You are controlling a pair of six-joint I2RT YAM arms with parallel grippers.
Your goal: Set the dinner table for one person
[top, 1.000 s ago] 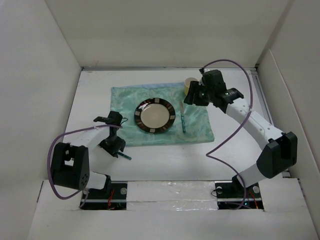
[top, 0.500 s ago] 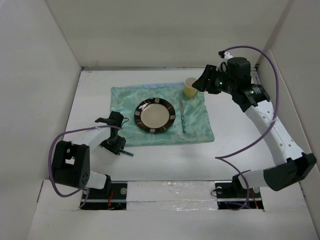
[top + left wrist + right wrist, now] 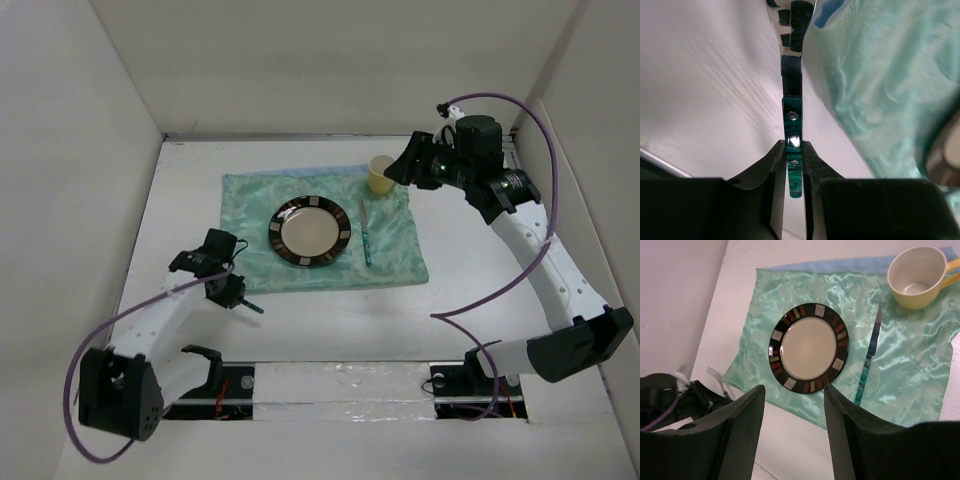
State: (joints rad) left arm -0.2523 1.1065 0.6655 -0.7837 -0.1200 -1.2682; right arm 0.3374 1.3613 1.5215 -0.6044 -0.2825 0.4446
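My left gripper holds the fork (image 3: 792, 150). Next, I need to carry it outward to the bare part of the placemat opposite the knife, turn it alongside the plate and let go of it there.
My left gripper (image 3: 227, 291) is shut on the green handle of a fork (image 3: 792, 150), low over the white dinner table (image 3: 330, 320) beside the near left edge of the mint-green placemat (image 3: 300, 200). The fork's steel neck and tines point away from me in the left wrist view. A dark-rimmed plate (image 3: 311, 231) sits in the middle of the placemat, with a green-handled knife (image 3: 366, 242) to its right and a yellow mug (image 3: 380, 175) at the far right corner. My right gripper (image 3: 402, 167) is open and empty, raised beside the mug.
White panels wall the table on the left, back and right. In the right wrist view the plate (image 3: 809, 347), knife (image 3: 869, 360), mug (image 3: 915, 277) and the fork's tines (image 3: 715, 374) all show below the open right gripper (image 3: 794, 390).
The right gripper rose. The left arm's elbow swung to the front and left, the fork still in its grip.
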